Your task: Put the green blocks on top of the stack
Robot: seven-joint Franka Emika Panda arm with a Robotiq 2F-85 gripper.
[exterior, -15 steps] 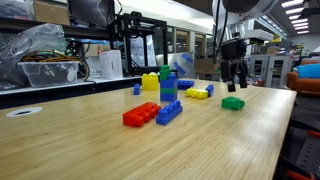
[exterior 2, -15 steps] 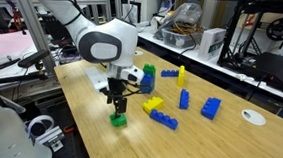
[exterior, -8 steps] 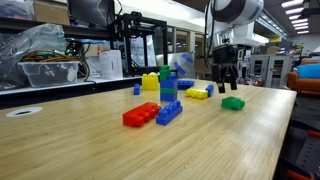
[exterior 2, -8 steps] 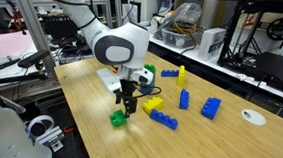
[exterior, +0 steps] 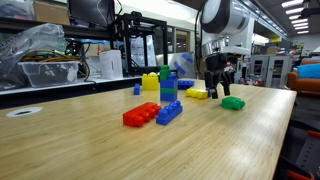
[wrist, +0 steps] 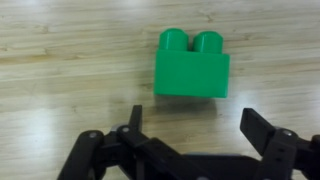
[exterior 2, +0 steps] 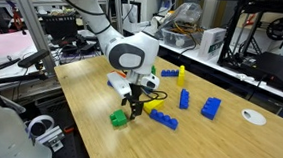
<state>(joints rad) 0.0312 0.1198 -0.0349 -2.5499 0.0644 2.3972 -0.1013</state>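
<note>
The green block [exterior: 233, 102] [wrist: 192, 67] is ahead of the gripper's empty open fingers, so the robot will next move the gripper toward the top of the wrist view and down over the block.
A green block [wrist: 192, 67] with two studs lies on the wooden table, just ahead of my gripper [wrist: 197, 128] in the wrist view. The jaws are open with nothing between them. In both exterior views the gripper [exterior: 218, 88] [exterior 2: 134, 110] hangs low over the table right beside this green block [exterior: 233, 102] [exterior 2: 120, 118], not touching it. The stack [exterior: 168, 88] is an upright tower of blue and green bricks a little further along the table. In an exterior view the stack [exterior 2: 150, 72] is partly hidden behind the arm.
A chunky yellow block [exterior: 150, 82] stands behind the stack, and a flat yellow brick [exterior: 197, 93] lies near the gripper. A red brick [exterior: 141, 115] and a blue brick [exterior: 169, 111] lie side by side in front. More blue bricks [exterior 2: 211, 108] and a white disc [exterior 2: 252, 117] lie further off.
The arm has swung sideways and lower, from over the green block to beside it on the stack's side. The jaws stayed open and the block did not move.
</note>
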